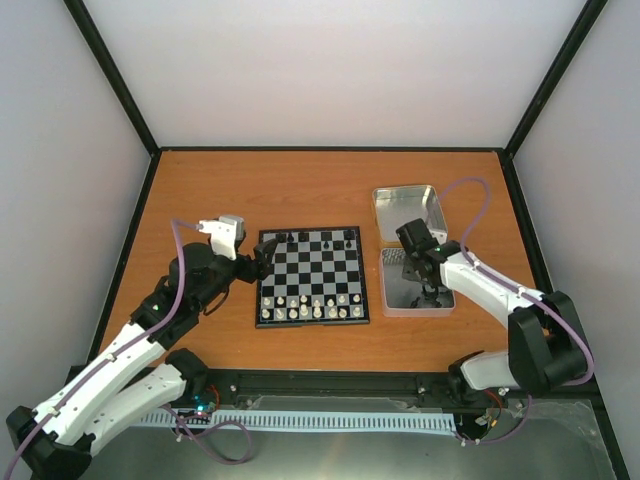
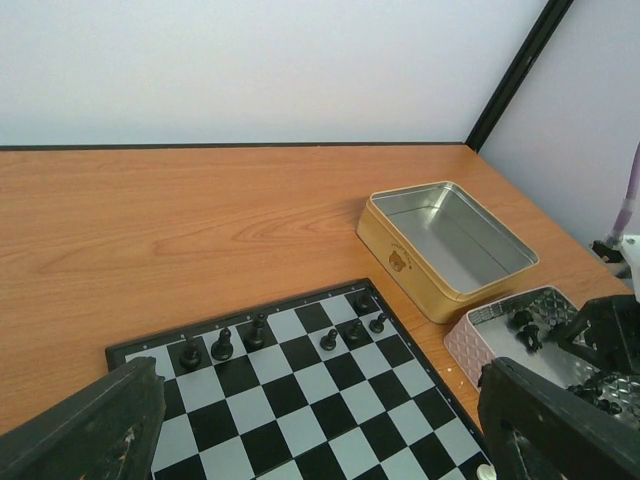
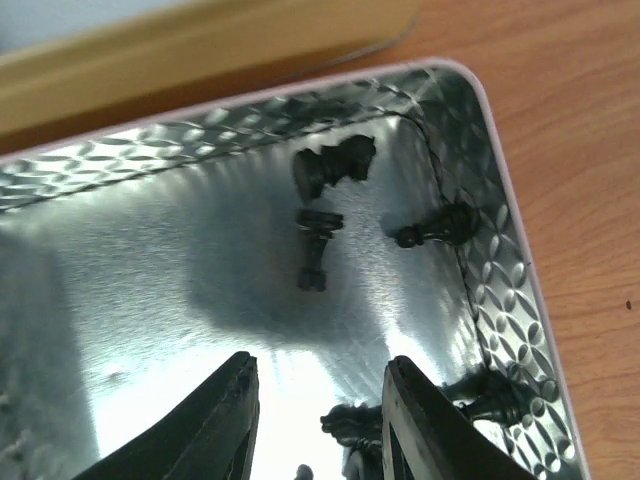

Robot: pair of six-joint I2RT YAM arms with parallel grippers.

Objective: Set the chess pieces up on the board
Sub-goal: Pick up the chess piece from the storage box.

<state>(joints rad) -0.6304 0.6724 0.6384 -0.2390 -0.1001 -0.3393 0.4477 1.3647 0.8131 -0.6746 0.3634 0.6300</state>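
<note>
My right gripper moves down and toward the gold-sided tin next, onto the slim middle black piece, since it points lengthwise into my fingers' gap.
The board [image 1: 315,272] lies mid-table. Several black chess pieces [image 1: 285,238] stand on its far rows, with more at the far right corner [image 1: 350,238]; the left wrist view shows them in two groups [image 2: 222,345] [image 2: 352,330]. More black pieces lie loose in the pink-sided tin [image 3: 500,290]: one lies on its side [image 3: 318,250], another by the wall [image 3: 435,228]. My right gripper [image 3: 320,365] is open, above that tin, with nothing between its fingers and black pieces lying below and ahead. My left gripper [image 2: 318,380] hangs open over the board's left edge.
White pieces [image 1: 310,308] fill the board's two near rows. An empty gold-sided tin [image 2: 400,255] stands behind the pink tin [image 1: 418,312], right of the board. Black frame posts and white walls bound the table.
</note>
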